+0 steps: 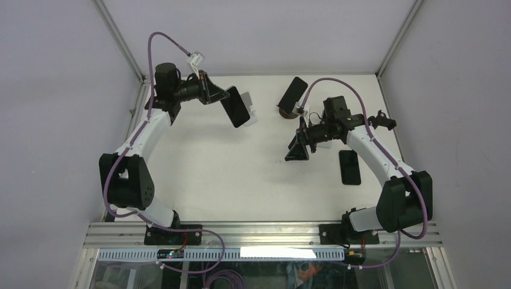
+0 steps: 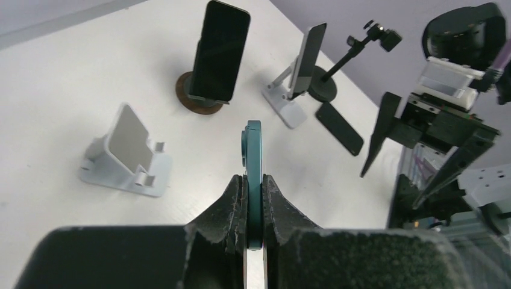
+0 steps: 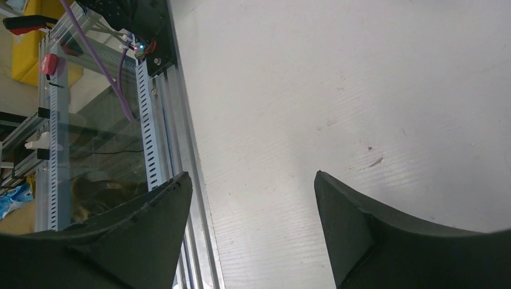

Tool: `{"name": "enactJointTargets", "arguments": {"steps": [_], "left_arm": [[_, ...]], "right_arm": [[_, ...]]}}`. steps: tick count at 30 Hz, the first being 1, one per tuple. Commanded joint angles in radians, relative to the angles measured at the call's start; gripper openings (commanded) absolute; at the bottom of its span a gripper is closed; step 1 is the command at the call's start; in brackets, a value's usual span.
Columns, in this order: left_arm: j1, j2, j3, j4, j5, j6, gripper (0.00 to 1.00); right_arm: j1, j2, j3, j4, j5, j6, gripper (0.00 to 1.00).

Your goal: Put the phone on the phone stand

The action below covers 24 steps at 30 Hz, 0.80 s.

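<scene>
I will move my left gripper slightly up and right in the top view to the stand's empty backrest point(image 1: 246, 98) point(image 2: 130, 139), and outward, then lower the phone and let it go.
My left gripper point(image 1: 224, 95) is shut on a teal-edged phone point(image 1: 235, 107) and holds it edge-up above the table at the back left. In the left wrist view the phone point(image 2: 253, 158) stands between the closed fingers point(image 2: 232, 198). An empty white phone stand point(image 2: 126, 153) sits on the table below and to its left; from above the stand point(image 1: 253, 114) shows just right of the held phone. My right gripper point(image 1: 297, 147) is open and empty at mid-table, over bare table point(image 3: 301, 90).
A second phone leans on a round brown stand point(image 1: 293, 94), also in the left wrist view point(image 2: 218, 51). A third phone sits on a white folding stand point(image 2: 301, 75). Another phone lies flat point(image 1: 349, 167) at the right. A small black tripod mount point(image 2: 355, 51) stands nearby.
</scene>
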Motion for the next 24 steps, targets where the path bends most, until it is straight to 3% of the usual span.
{"name": "enactJointTargets", "arguments": {"steps": [1,16,24], "left_arm": [[0.009,0.094,0.21,-0.15,0.07,0.151,0.0],[-0.053,0.309,0.47,-0.266,-0.075,0.3,0.0],[-0.063,0.387,0.566,-0.267,-0.085,0.394,0.0]], "right_arm": [[0.0,-0.035,0.016,-0.014,0.029,-0.052,0.77],[0.0,-0.021,0.018,-0.02,0.04,-0.059,0.77],[0.001,-0.021,0.018,-0.021,0.038,-0.059,0.77]]}}
